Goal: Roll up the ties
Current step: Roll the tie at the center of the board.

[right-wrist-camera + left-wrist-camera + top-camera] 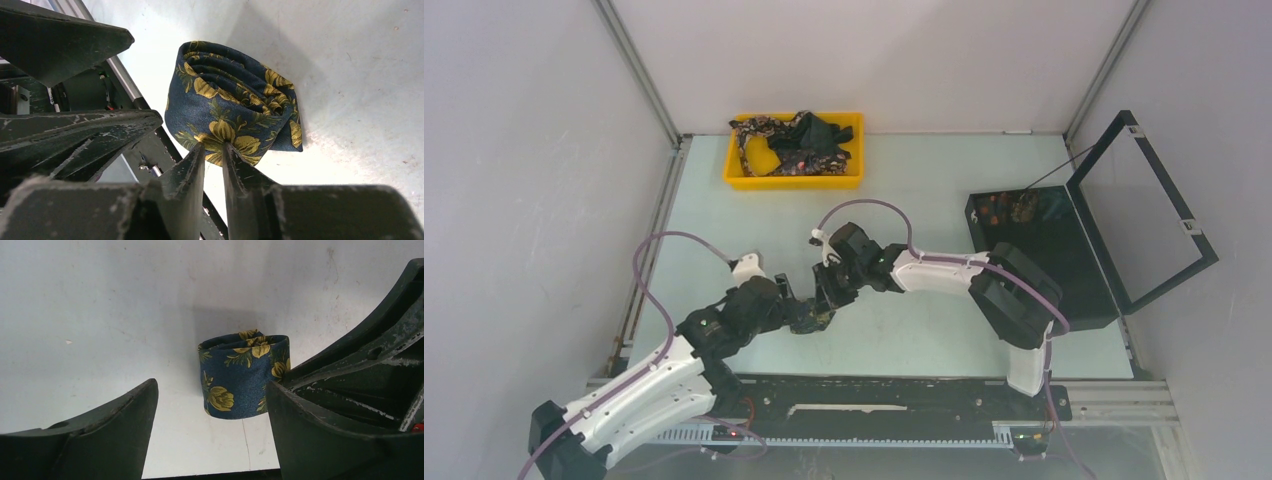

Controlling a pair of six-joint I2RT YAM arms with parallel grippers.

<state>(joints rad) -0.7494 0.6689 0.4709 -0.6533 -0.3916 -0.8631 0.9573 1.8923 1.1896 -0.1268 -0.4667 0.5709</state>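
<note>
I should move my open left gripper to the right in the top view and bring it around the rolled tie (816, 318), because the tie is on that side of the gripper.
A rolled tie (230, 100), navy with yellow flowers, stands on its edge on the pale table. My right gripper (213, 145) is shut on the roll's outer layer, with a fold of fabric pinched between its tips. In the left wrist view the same tie (240, 375) sits just beyond my left gripper (211, 385), which is open, its right finger close beside the roll. From above, both grippers meet over the tie (816, 318) at the table's near middle, left gripper (799, 312) and right gripper (829, 300). More ties (799, 140) lie heaped in the yellow tray.
The yellow tray (794, 182) stands at the back of the table, left of centre. A black hinged box (1044, 250) with its lid up sits at the right edge. A metal rail (884, 400) runs along the near edge.
</note>
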